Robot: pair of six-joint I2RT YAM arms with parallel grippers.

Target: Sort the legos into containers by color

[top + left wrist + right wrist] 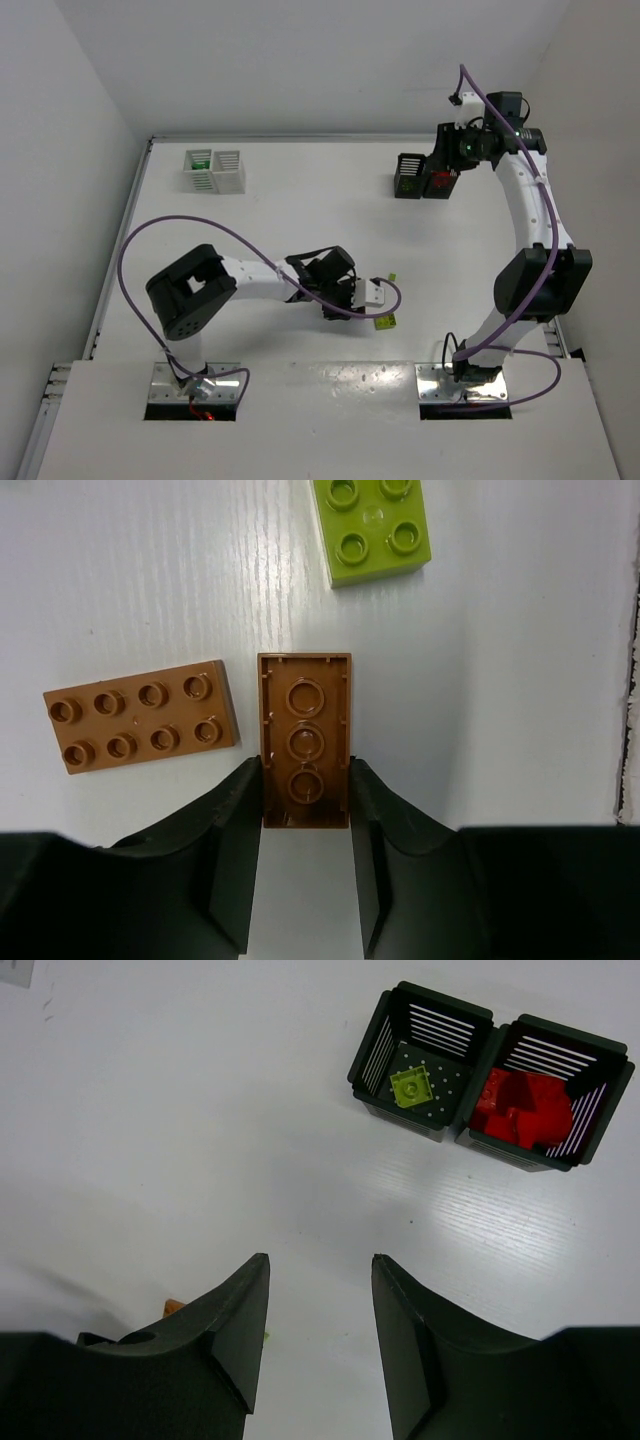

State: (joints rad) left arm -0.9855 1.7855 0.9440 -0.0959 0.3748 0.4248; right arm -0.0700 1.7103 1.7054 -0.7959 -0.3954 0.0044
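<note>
My left gripper moves up, outward and to the left in the top view, over the empty white container to release next, because its neighbor holds green.
In the left wrist view my left gripper is shut on an upside-down orange-brown lego, with both fingers pressed to its long sides. A second orange-brown lego lies studs up to its left. A lime lego lies ahead. From above, the left gripper is at mid-table beside the lime lego. My right gripper is open and empty, high over the table near the black containers. One holds a lime lego, the other red legos.
The white containers stand at the back left, with a dark green lego in the left one. The black containers stand at the back right under the right arm. A white wall edge runs along the table's left side.
</note>
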